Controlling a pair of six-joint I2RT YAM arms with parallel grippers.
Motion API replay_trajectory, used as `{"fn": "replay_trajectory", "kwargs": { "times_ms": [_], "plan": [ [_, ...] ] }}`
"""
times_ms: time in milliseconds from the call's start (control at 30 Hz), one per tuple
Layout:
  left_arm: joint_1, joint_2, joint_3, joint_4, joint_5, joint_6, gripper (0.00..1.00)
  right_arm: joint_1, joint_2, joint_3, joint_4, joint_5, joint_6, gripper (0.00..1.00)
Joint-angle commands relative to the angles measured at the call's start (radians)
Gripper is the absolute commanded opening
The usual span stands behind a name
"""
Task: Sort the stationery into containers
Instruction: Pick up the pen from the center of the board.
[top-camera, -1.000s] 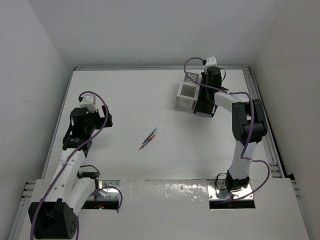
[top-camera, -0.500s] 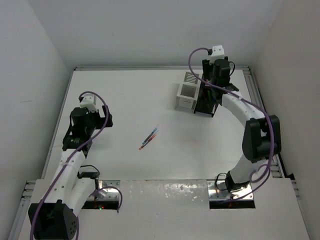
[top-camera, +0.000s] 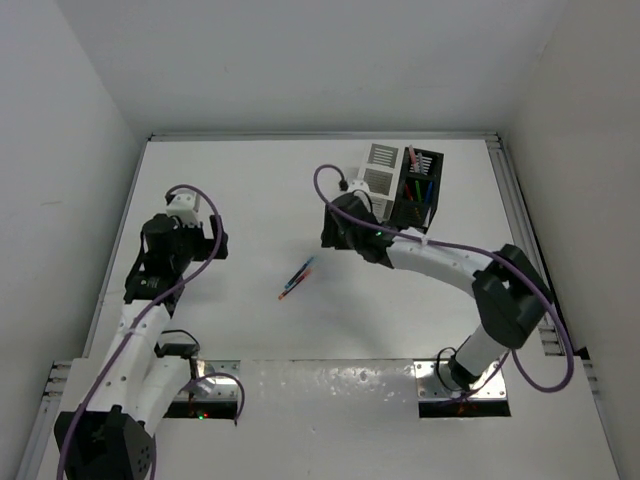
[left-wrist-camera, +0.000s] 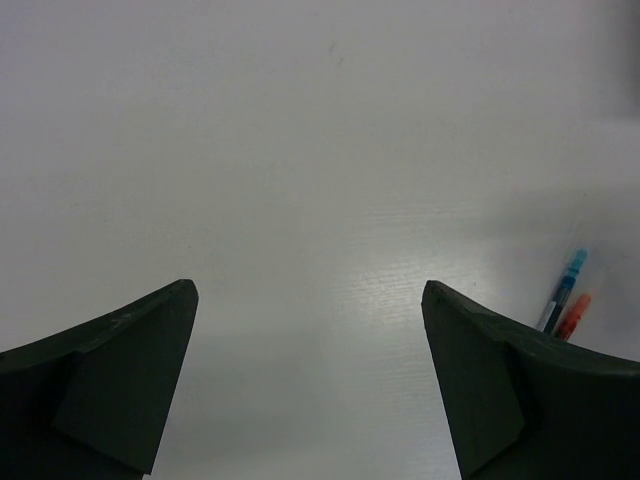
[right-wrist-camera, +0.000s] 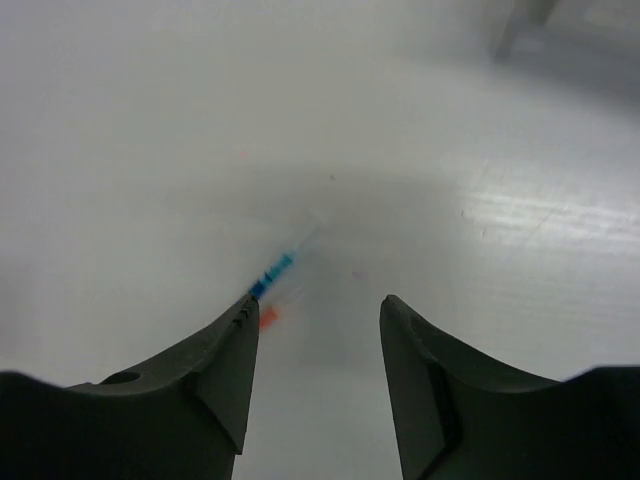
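Observation:
My right gripper needs to move down and to the left in the top view next, onto the blue pen's far end (top-camera: 311, 260), because that end reaches past the red pen.
A blue pen (top-camera: 301, 272) and a red pen (top-camera: 288, 291) lie side by side on the white table near its middle. They also show in the left wrist view (left-wrist-camera: 562, 300) and, blurred, in the right wrist view (right-wrist-camera: 272, 272). The white container (top-camera: 378, 170) and the black container (top-camera: 418, 190), which holds several pens, stand at the back right. My right gripper (top-camera: 335, 232) is open and empty, above the table just right of the two pens. My left gripper (top-camera: 160, 262) is open and empty at the left, well apart from the pens.
Grey walls close the table on the left, back and right. A metal rail (top-camera: 520, 230) runs along the right edge. The arm bases (top-camera: 330, 385) sit on a plate at the near edge.
My right arm has swung from above the containers forward and left, down toward the two pens. The containers now show uncovered. The left arm has barely moved.

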Motion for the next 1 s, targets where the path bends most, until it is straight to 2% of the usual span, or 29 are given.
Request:
{"fn": "replay_trajectory", "kwargs": {
  "times_ms": [0, 67, 133, 233, 267, 367, 433, 600, 733, 967],
  "plan": [
    [-0.04, -0.007, 0.072, -0.057, 0.067, 0.104, 0.92, 0.03, 0.022, 0.015, -0.026, 0.04, 0.202, 0.51],
    [-0.054, 0.011, 0.099, -0.103, 0.14, 0.189, 0.86, 0.047, 0.044, 0.033, -0.078, 0.048, 0.2, 0.51],
    [-0.077, 0.026, 0.135, -0.166, 0.143, 0.242, 0.82, 0.053, 0.03, 0.024, -0.092, 0.049, 0.193, 0.51],
    [-0.088, 0.088, 0.233, -0.267, 0.026, 0.298, 0.8, 0.056, -0.01, -0.016, -0.089, 0.044, 0.173, 0.52],
    [-0.082, 0.133, 0.286, -0.29, -0.077, 0.319, 0.8, 0.057, -0.024, -0.034, -0.089, 0.052, 0.158, 0.52],
    [-0.067, 0.218, 0.346, -0.397, -0.233, 0.44, 0.82, 0.057, -0.08, -0.088, -0.074, 0.071, 0.116, 0.52],
    [-0.067, 0.243, 0.374, -0.439, -0.212, 0.512, 0.83, 0.056, -0.096, -0.102, -0.061, 0.058, 0.087, 0.56],
    [-0.079, 0.25, 0.365, -0.47, -0.135, 0.455, 0.87, 0.059, -0.064, -0.051, -0.089, 0.043, 0.076, 0.56],
    [-0.097, 0.28, 0.356, -0.482, -0.045, 0.41, 0.87, 0.065, 0.005, 0.001, -0.077, 0.032, 0.154, 0.56],
    [-0.114, 0.281, 0.351, -0.445, -0.055, 0.368, 0.87, 0.09, 0.206, 0.163, -0.077, 0.07, 0.187, 0.52]
  ]
}}
